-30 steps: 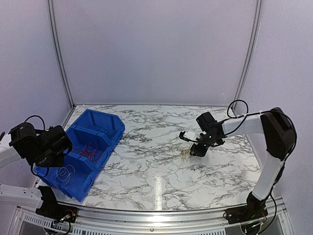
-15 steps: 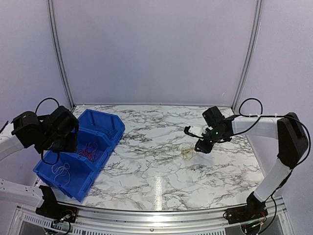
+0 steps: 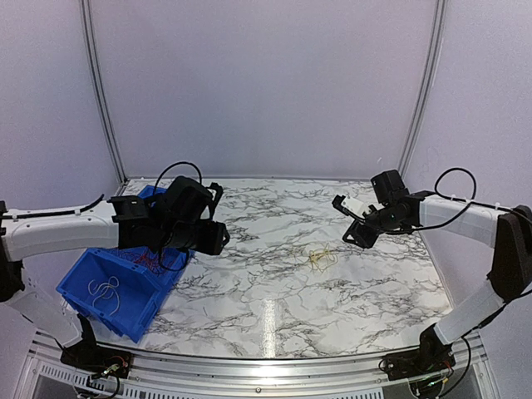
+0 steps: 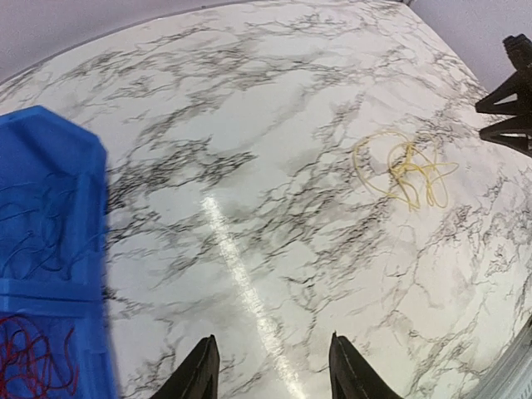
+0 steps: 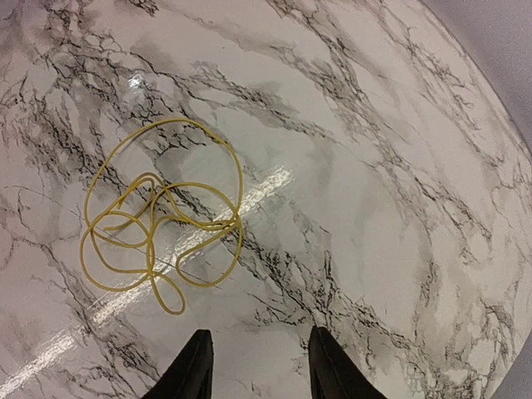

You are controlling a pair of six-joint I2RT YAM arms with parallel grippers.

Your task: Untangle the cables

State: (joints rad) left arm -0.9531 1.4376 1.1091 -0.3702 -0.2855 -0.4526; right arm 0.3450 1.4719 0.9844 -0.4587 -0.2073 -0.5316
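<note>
My right gripper will go down to its left in the top view next, onto the cable's small outer loop [image 3: 335,259] [image 5: 173,309], as the loop sticks out clear below it.
A thin yellow-tan cable [image 3: 318,257] lies in loose loops on the marble table; it also shows in the left wrist view [image 4: 405,169] and the right wrist view [image 5: 158,220]. My right gripper [image 3: 358,233] is open and empty, up and to the right of it; in its wrist view [image 5: 256,364] the loops lie left of the fingers. My left gripper [image 3: 212,237] is open and empty, over the table beside the blue bin [image 3: 184,210]; its wrist view [image 4: 270,370] shows bare marble between the fingers. Red cables [image 3: 150,258], [image 4: 33,370] and white cables [image 3: 108,291] lie in the bin, blue ones too [image 4: 41,233].
The blue bin has several compartments and stands at the table's left [image 4: 58,166]. The enclosure's white walls and metal posts [image 3: 100,91] surround the table. The right arm's black parts [image 4: 509,100] show at the left wrist view's right edge.
My left arm swung from the bin's left side out over the table toward the middle. My right gripper lifted and drew back to the right, leaving the yellow-tan cable on the table.
</note>
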